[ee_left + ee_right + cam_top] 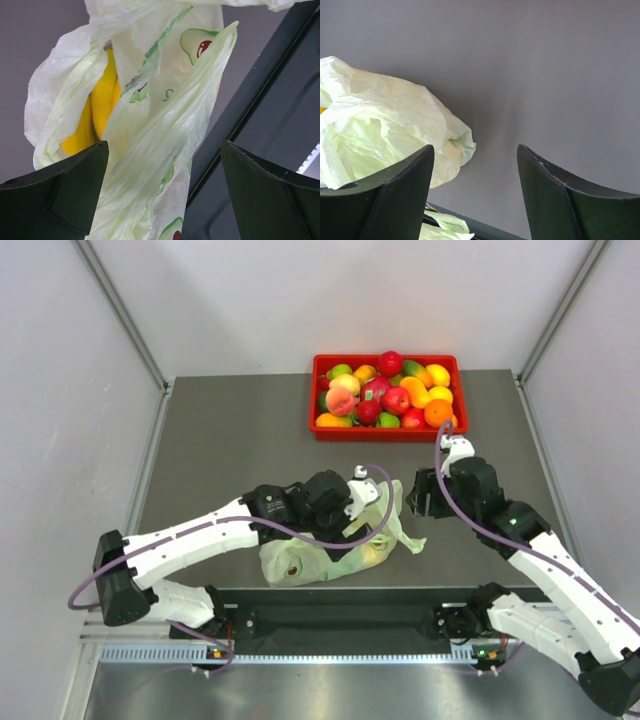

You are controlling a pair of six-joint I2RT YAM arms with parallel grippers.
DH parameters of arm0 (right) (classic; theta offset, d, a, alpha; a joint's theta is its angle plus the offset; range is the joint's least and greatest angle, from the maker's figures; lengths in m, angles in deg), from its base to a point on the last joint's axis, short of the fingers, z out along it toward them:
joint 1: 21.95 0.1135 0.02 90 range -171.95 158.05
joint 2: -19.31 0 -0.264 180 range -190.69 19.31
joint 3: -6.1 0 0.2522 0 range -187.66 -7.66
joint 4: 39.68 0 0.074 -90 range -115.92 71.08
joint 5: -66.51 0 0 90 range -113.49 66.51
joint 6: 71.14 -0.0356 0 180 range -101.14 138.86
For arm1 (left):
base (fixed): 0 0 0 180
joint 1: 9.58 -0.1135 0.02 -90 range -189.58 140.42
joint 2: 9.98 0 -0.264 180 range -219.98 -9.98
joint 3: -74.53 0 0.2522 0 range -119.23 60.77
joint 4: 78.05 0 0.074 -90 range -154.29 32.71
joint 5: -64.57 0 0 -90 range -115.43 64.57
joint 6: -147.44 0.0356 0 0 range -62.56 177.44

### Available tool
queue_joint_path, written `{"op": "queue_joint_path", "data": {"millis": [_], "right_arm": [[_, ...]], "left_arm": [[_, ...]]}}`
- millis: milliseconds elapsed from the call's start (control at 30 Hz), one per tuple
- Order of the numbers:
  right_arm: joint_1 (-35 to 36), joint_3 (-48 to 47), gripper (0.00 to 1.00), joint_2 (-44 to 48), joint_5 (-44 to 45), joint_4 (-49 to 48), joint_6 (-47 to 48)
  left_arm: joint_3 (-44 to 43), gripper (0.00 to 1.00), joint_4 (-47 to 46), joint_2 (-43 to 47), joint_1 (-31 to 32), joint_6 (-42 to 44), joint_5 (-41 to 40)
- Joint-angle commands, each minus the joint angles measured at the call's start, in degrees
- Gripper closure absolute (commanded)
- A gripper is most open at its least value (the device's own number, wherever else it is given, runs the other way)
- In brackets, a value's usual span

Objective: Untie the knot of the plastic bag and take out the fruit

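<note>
Next, my left gripper lowers a little onto the bag and closes its fingers on a piece of bag film (165, 115) below them, beside the banana.
The pale green plastic bag (325, 558) lies crumpled at the table's near edge. My left gripper (368, 512) hangs over its middle, with a strip of bag film rising to it. In the left wrist view the left gripper (165, 145) is open with bag film (165, 115) between the fingers, not pinched. A yellow banana (102, 100) shows through the film. Green avocado prints show on the bag. My right gripper (415, 498) is open and empty just right of the bag. In its wrist view the right gripper (475, 147) has the bag (385, 120) to its left. I cannot make out the knot.
A red tray (385, 433) full of apples, oranges, a peach and other fruit stands at the back centre. The table's dark front rail (340, 595) runs right below the bag. Grey walls stand on both sides.
</note>
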Motion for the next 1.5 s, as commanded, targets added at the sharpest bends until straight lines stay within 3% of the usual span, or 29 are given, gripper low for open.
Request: {"op": "queue_joint_path", "data": {"millis": [0,100,167,300,333,433,667,833,967,1067,1200,1467], "right_arm": [[-0.4,-2.2,0.33,-0.2,0.3,-0.8,0.7],[-0.4,-2.2,0.32,-0.8,0.5,-0.9,0.6],[-0.4,-2.4,0.33,-0.9,0.5,-0.8,0.6],[-0.4,-3.1,0.34,-0.8,0.4,-0.6,0.5],[-0.4,-3.6,0.34,-0.8,0.5,-0.6,0.5],[-0.4,-5.0,0.35,-0.8,0.5,0.0,0.7],[-0.4,-10.1,0.35,-0.1,0.2,1.3,2.3],[-0.4,-15.4,0.3,-1.0,-4.9,0.7,5.3],[0.2,-20.5,0.25,-4.7,-10.4,1.4,8.1],[2.0,-25.4,0.2,-9.1,-11.4,2.5,10.3],[9.7,-31.3,0.1,-15.7,-8.9,3.2,14.5],[21.6,-34.9,0.07,-30.9,-6.1,5.3,19.6]], "left_arm": [[-0.5,0.02,0.8,1.0,0.2,2.2,3.1],[-0.3,0.06,2.0,-0.7,0.2,2.2,7.2],[0.1,0.11,2.6,-1.2,0.3,2.2,4.5],[0.8,0.47,4.2,-3.0,0.4,1.7,-2.2],[0.9,0.68,4.5,-3.1,0.3,1.4,-3.0],[0.5,1.0,5.4,-2.5,0.3,0.1,-5.3],[3.5,1.0,-2.0,10.6,0.3,-4.7,-10.4],[13.2,1.0,-19.4,30.6,0.3,-8.6,-18.6],[20.7,1.0,-23.9,42.9,0.3,-12.6,-23.9],[22.7,1.0,-23.2,45.5,0.3,-14.1,-24.8],[24.1,1.0,-22.6,45.2,0.3,-15.7,-22.8],[24.7,1.0,-22.7,46.8,0.3,-17.9,-23.0]]}}
